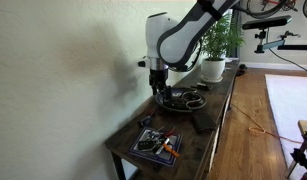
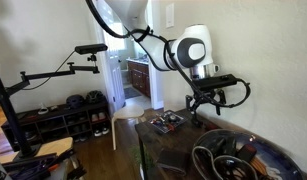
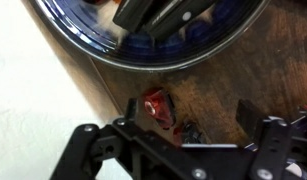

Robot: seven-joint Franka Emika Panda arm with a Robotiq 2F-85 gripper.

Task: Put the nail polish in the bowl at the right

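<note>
The gripper moves down and toward the wall next, since the nail polish (image 3: pixel 161 109) lies nearer the finger on the wall side.
The nail polish (image 3: pixel 156 106) is a small red bottle with a black cap, lying on its side on the brown tabletop just outside the bowl's rim. The bowl (image 3: pixel 143 58) is a wide, shallow, dark dish; it shows in both exterior views (image 1: pixel 183 99) (image 2: pixel 255 150). My gripper (image 3: pixel 190 112) is open, still well above the table and the bottle, which lies nearer one finger. It holds nothing. In both exterior views the gripper (image 1: pixel 161 88) (image 2: pixel 208 106) hangs at the bowl's edge, and the bottle is hidden there.
Dark items lie in the bowl (image 3: pixel 163 14). A square dark tray (image 1: pixel 156 143) with small objects sits at the table's other end. A white plant pot (image 1: pixel 213 68) stands beyond the bowl. The wall runs close along the narrow table.
</note>
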